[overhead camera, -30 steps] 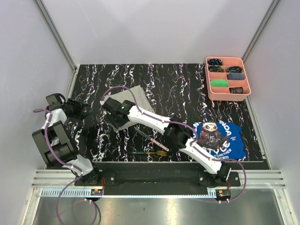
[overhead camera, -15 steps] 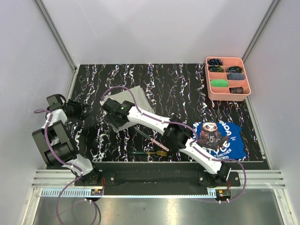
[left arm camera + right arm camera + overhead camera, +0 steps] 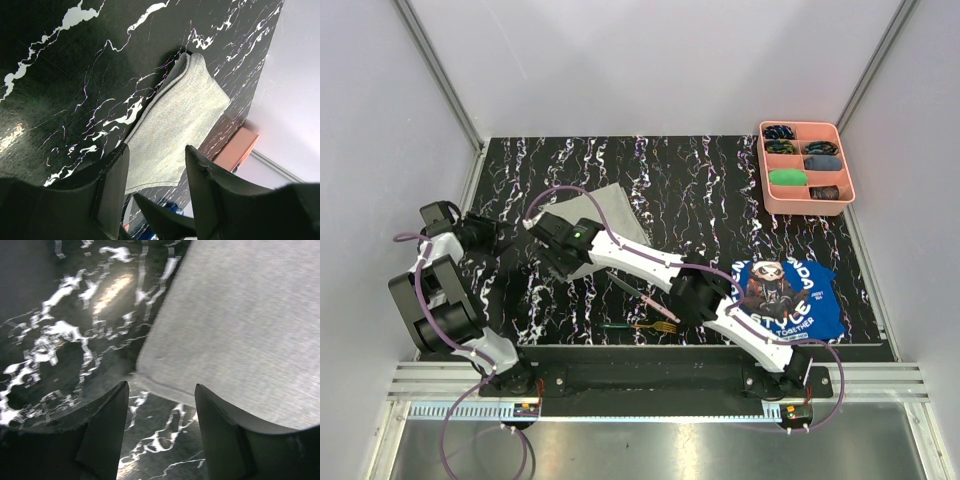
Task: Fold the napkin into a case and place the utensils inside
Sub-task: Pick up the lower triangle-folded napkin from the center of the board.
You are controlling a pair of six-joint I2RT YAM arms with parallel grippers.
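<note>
My open right gripper should go down next onto the napkin's near corner [image 3: 147, 380], because that corner is just past the ends of its fingers, between the two spread fingers.
The light grey napkin [image 3: 610, 200] lies folded flat on the black marbled table, left of centre; my right arm crosses its near part. My right gripper [image 3: 552, 252] hangs over the napkin's near-left corner. In the right wrist view the right gripper [image 3: 161, 386] is open and empty, with that corner of the napkin [image 3: 240, 325] just beyond its tips. My left gripper [image 3: 500, 235] sits to the left, open and empty. The left wrist view shows the left gripper [image 3: 157, 150] facing the layered napkin [image 3: 180, 120]. The pink-handled knife [image 3: 645, 298] and the green-handled fork [image 3: 635, 326] lie near the front edge.
A pink compartment tray [image 3: 800, 126] with small items stands at the back right. A blue printed cloth [image 3: 785, 290] lies at the front right under my right arm. White walls enclose the table on three sides.
My right gripper has shifted slightly left along the napkin's near edge. The left arm, napkin and utensils have not moved.
</note>
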